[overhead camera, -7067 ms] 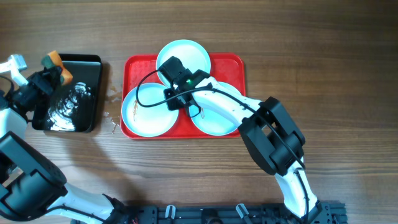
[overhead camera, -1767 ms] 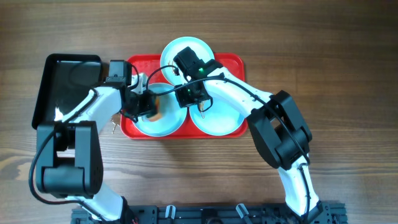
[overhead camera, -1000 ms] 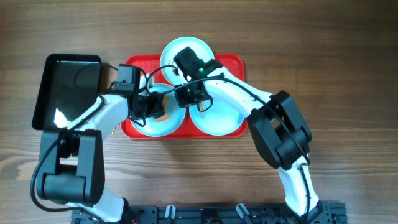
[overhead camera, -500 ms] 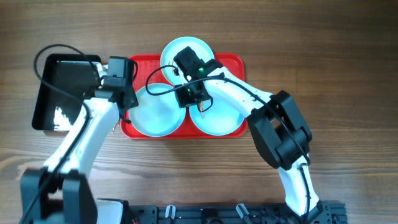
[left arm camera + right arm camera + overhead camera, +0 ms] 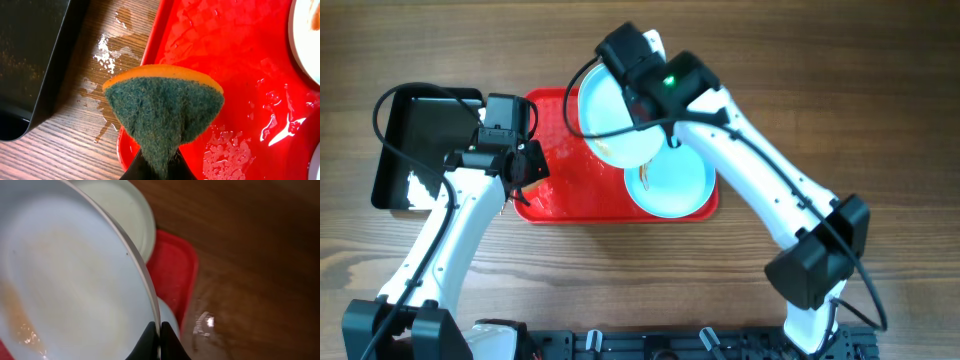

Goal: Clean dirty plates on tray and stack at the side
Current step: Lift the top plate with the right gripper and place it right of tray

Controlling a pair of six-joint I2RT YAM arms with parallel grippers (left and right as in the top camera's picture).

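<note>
My right gripper must carry the plate past the tray, then lower and release it on the bare wood below the gripper and to its right in the overhead view.
My right gripper [image 5: 648, 108] is shut on the rim of one plate [image 5: 615, 115] and holds it tilted above the back of the red tray [image 5: 565, 190]. The right wrist view shows the gripper [image 5: 160, 330] pinching that plate [image 5: 75, 275], which has a brown smear near its lower edge. A second plate [image 5: 672, 185] lies on the tray's right side. A third plate [image 5: 125, 215] shows behind the held one. My left gripper [image 5: 525, 165] is shut on an orange and green sponge [image 5: 165, 110] over the tray's left edge.
A black tray [image 5: 420, 140] sits left of the red tray. Water is spilled on the wood between them [image 5: 107, 50]. The left half of the red tray is wet, with no plate on it.
My right gripper has lifted the front left plate off the tray and tilted it up toward the back. The left gripper with the sponge has moved to the tray's left edge.
</note>
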